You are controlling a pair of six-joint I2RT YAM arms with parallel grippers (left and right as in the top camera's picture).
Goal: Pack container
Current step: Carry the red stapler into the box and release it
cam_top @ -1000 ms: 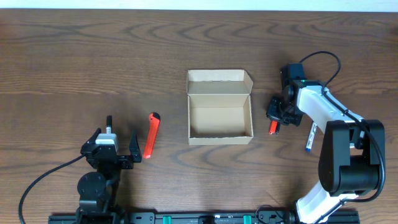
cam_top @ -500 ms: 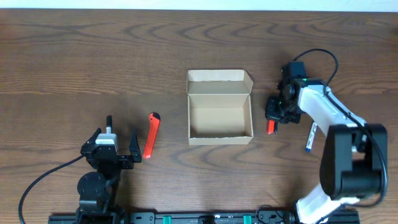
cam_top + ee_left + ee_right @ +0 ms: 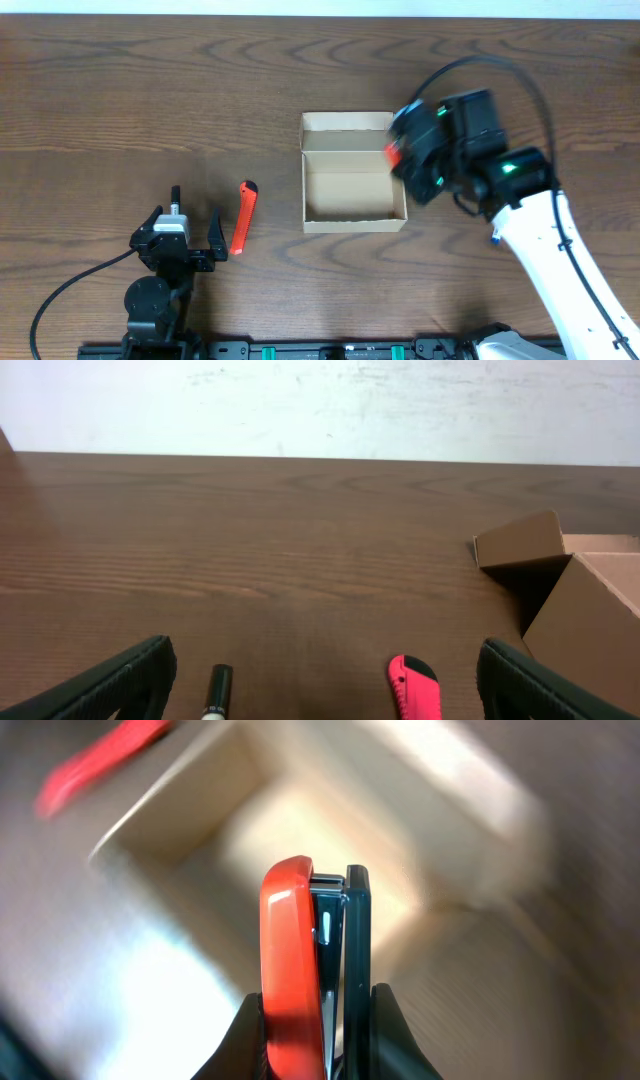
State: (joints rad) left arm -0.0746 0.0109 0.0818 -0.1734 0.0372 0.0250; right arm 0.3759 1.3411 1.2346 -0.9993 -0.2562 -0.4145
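Observation:
My right gripper will next move over the open box and turn the stapler-like tool in line with the box's sides. It will then lower the tool inside, because the bottom of the box is empty.
The container, an open tan cardboard box with its flap lid folded back, sits mid-table. It also shows in the left wrist view and, blurred, in the right wrist view. My right gripper is shut on a red and black stapler-like tool and holds it above the box's right edge. My left gripper is open and empty at the front left. A red utility knife lies left of the box, seen also in the left wrist view.
A black marker lies by my left gripper and shows in the left wrist view. A small blue and white item peeks out beside my right arm. Bare wood table surrounds the box.
My right gripper has risen with the red and black tool and moved left, from the table right of the box to above the box's right edge. The left arm has not moved.

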